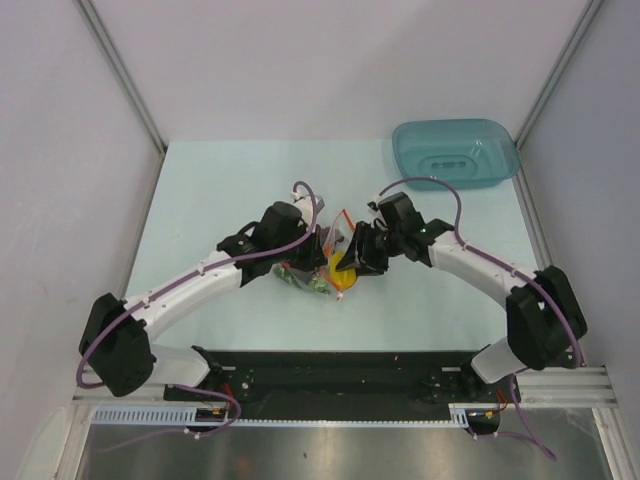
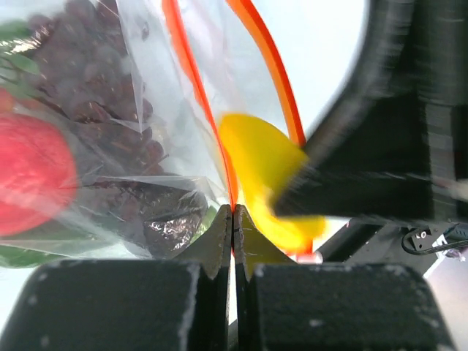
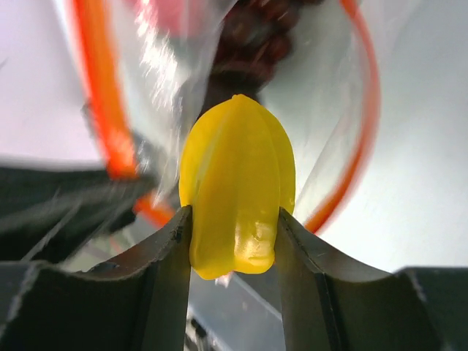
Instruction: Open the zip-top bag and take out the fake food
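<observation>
I will pull the yellow piece out of the bag's opening with my right gripper, then carry it outward over the teal tray (image 1: 430, 168), because the tray is empty.
The clear zip-top bag (image 1: 318, 262) with its orange-red zipper strip (image 2: 191, 80) lies mid-table between both arms, its mouth open. My left gripper (image 2: 233, 210) is shut on the bag's zipper edge. Inside the bag I see a red fruit (image 2: 33, 172), a dark purple grape bunch (image 2: 102, 73) and green pieces (image 1: 300, 280). My right gripper (image 3: 232, 223) is shut on a yellow ribbed piece of fake food (image 3: 238, 186) at the bag's mouth; it also shows in the top view as a yellow piece (image 1: 343, 265). The right gripper's black body (image 2: 387, 124) fills the right of the left wrist view.
A teal translucent tray (image 1: 455, 153) stands at the table's back right corner. White walls with metal posts enclose the table on three sides. The arms' black base rail (image 1: 330, 375) runs along the near edge.
</observation>
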